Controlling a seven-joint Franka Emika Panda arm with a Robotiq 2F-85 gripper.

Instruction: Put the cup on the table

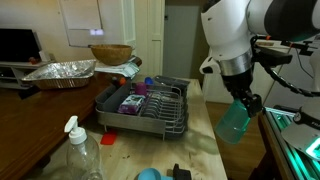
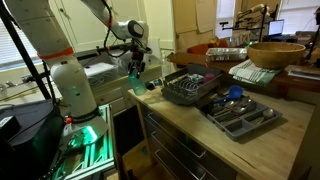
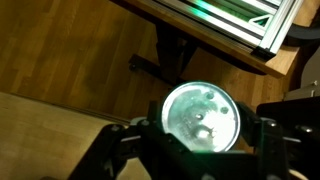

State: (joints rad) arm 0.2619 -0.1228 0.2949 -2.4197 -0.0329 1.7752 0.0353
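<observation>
The robot's gripper will next move outward and down to let go of the cup on the bare table by the rack, because the cup hangs over floor and that table lies outward of the gripper.
The teal-green cup hangs in my gripper, held beyond the right edge of the light wooden table, above the floor. In an exterior view the cup is just off the table's end, below my gripper. In the wrist view I look down into the cup's round mouth between my two fingers; the table's corner shows at lower left and floor lies under the cup.
A dish rack with items stands on the table. A pump bottle and a small light-blue round object are near the front. A foil tray and a wooden bowl sit on a dark table. A cutlery tray shows in an exterior view.
</observation>
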